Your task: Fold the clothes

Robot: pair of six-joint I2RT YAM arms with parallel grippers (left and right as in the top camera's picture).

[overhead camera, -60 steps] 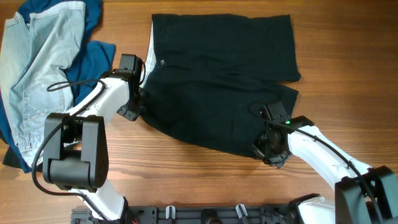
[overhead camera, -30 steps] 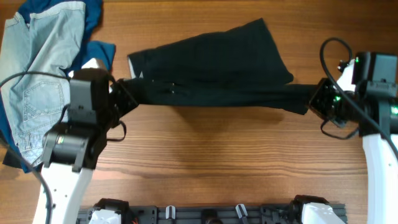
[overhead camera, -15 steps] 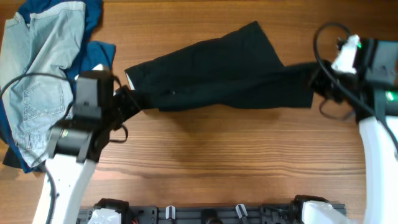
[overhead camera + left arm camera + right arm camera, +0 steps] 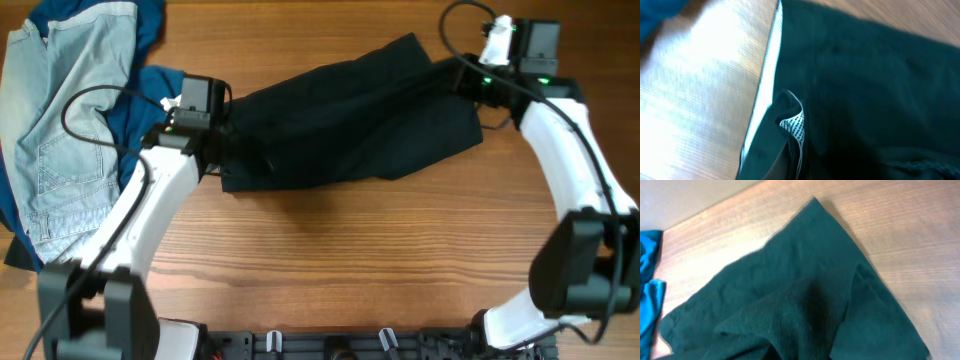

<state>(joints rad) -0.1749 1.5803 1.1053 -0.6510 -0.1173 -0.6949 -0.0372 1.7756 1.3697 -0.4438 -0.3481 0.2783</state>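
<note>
My left gripper brings the held waistband outward toward the far edge of the black shorts next and releases it, as that cloth lies uncovered.
The black shorts (image 4: pixel 350 120) lie folded over in a slanted band across the far middle of the wooden table. My left gripper (image 4: pixel 222 140) is shut on their left end, at the waistband; the left wrist view shows the dark cloth (image 4: pixel 865 90) with a checked lining at the fold. My right gripper (image 4: pixel 462 80) is shut on the right end, raised over the table. In the right wrist view the cloth (image 4: pixel 805 295) bunches toward my jaws, and the fingertips are hidden under it.
A pile with light blue jeans (image 4: pixel 60 110) and a dark blue garment (image 4: pixel 150 90) lies at the far left, close to my left arm. The blue garment also shows in the right wrist view (image 4: pixel 647 280). Bare wood (image 4: pixel 350 260) runs along the front.
Both grippers lifted the shorts, stretched them in the air, then carried the held edge to the far side. The shorts now lie folded over and the arms are raised.
</note>
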